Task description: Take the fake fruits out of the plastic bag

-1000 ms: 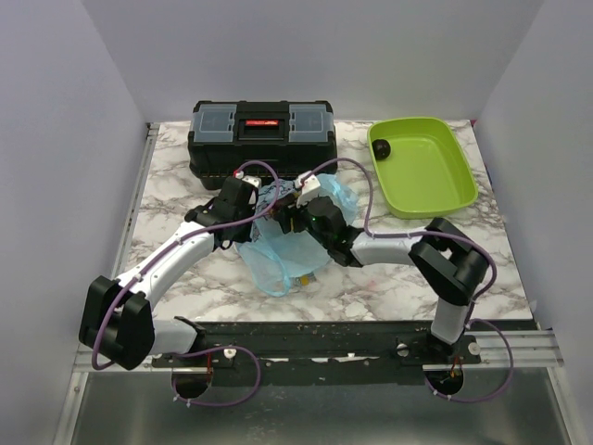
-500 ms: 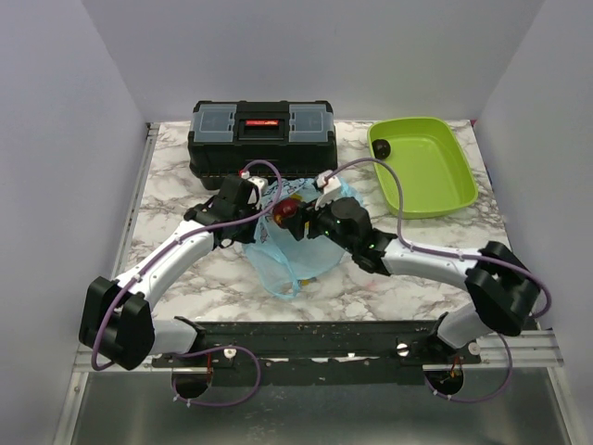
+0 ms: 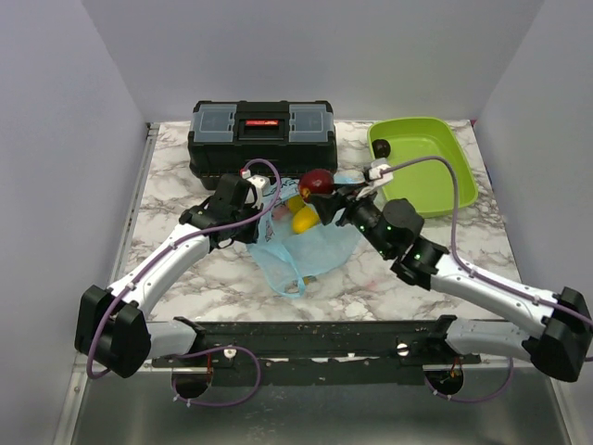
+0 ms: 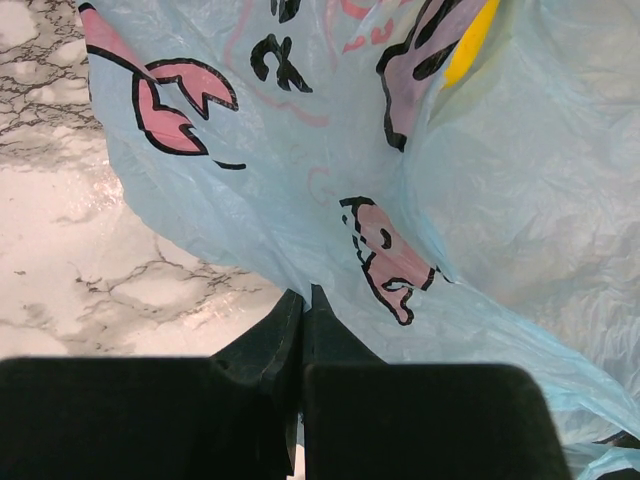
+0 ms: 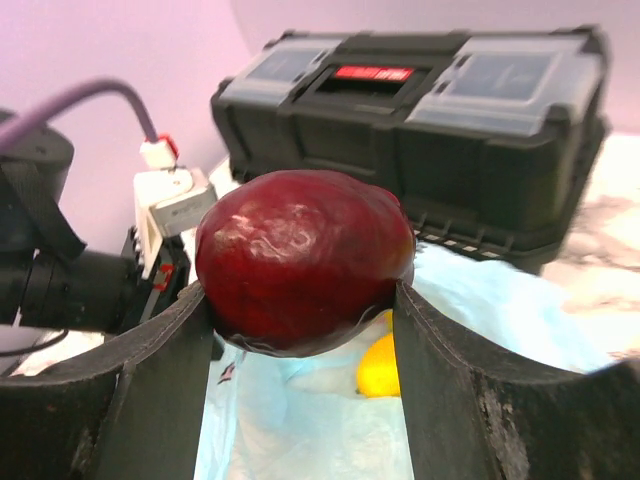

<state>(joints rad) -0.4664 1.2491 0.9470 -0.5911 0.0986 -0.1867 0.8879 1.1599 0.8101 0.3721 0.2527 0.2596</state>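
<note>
The tray is bare beside the purple fruit (image 3: 382, 146), outward of my right gripper and to the right in the top view. I should carry the red fruit over there, lower it and let it go.
My right gripper (image 3: 322, 185) is shut on the dark red fruit (image 3: 318, 179) and holds it above the open mouth of the light-blue plastic bag (image 3: 310, 248). In the right wrist view the red fruit (image 5: 300, 255) sits between my fingers (image 5: 165, 385), with a yellow fruit (image 5: 378, 368) in the bag (image 5: 300, 430) below. Two yellow fruits (image 3: 304, 220) show in the bag's mouth. My left gripper (image 3: 262, 211) is shut on the bag's edge (image 4: 350, 150), its jaws (image 4: 303, 300) pressed together on the film. The dark purple fruit (image 3: 382, 146) lies in the green tray.
A black toolbox (image 3: 262, 137) stands at the back, right behind the bag; it also shows in the right wrist view (image 5: 420, 110). The lime-green tray (image 3: 435, 176) stands at the back right. The marble table (image 3: 185, 287) ends at a metal rail in front.
My right gripper has lifted the dark red fruit up out of the bag and moved right as its arm stretched out. The yellow fruits now show. My left gripper has kept its hold.
</note>
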